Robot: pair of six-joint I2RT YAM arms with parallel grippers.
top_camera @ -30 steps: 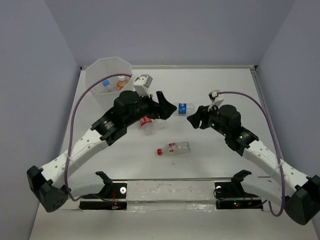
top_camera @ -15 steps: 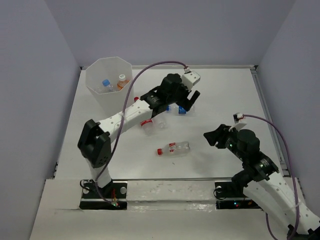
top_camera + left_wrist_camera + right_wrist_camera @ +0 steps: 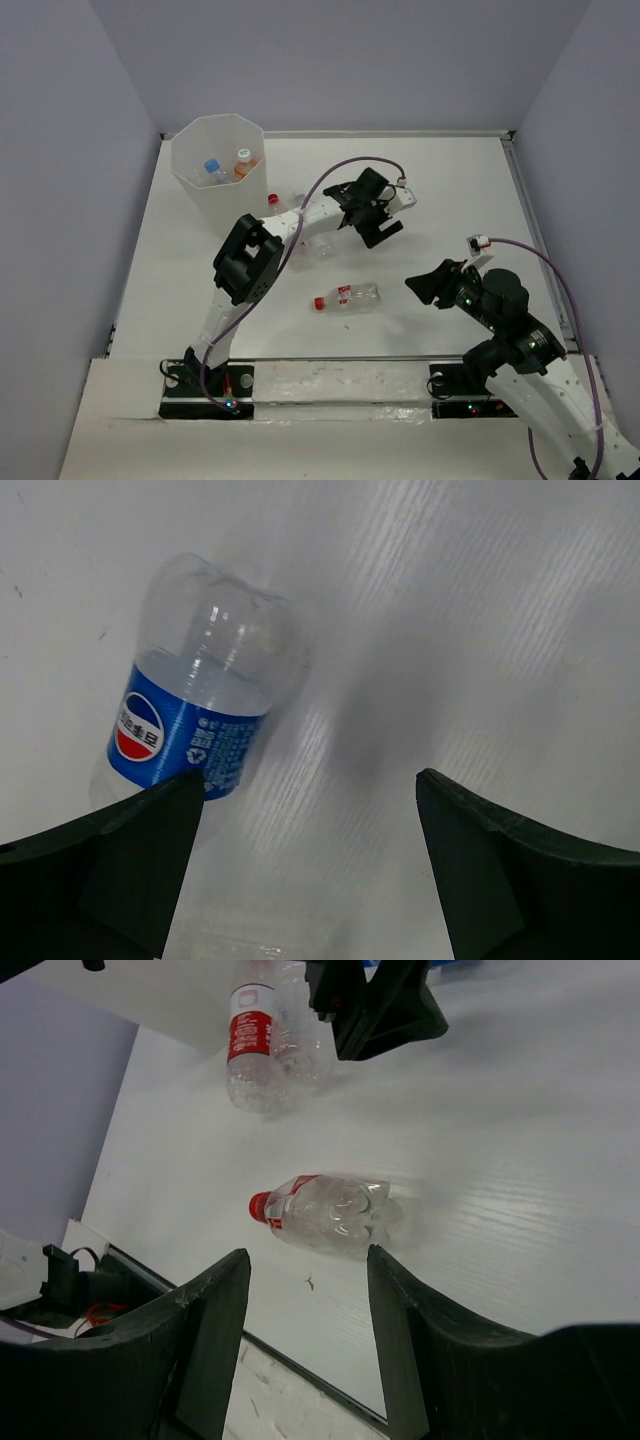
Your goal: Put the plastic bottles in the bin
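Observation:
I next need to shift my left gripper left in the wrist view, turning and lowering it around the blue label (image 3: 182,732).
The white bin (image 3: 190,175) stands at the back left and holds a blue-capped bottle (image 3: 211,168) and an orange-filled bottle (image 3: 243,160). My left gripper (image 3: 378,225) is open over a blue-labelled bottle (image 3: 190,730) that lies by the left finger, outside the jaws (image 3: 310,780). In the top view that bottle is hidden under the gripper. My right gripper (image 3: 425,285) is open and empty, above the table to the right of a lying red-capped bottle (image 3: 347,296), which also shows beyond the jaws in the right wrist view (image 3: 330,1210).
A red-labelled bottle (image 3: 265,1040) lies partly under the left arm (image 3: 318,247). Another clear bottle with a red cap (image 3: 285,201) lies beside the bin. Grey walls enclose the table on three sides. A metal rail (image 3: 330,380) runs along the near edge.
My left gripper has swung from beside the red-labelled bottle out to the blue-labelled bottle and come down over it. My right arm has pulled back toward the near right.

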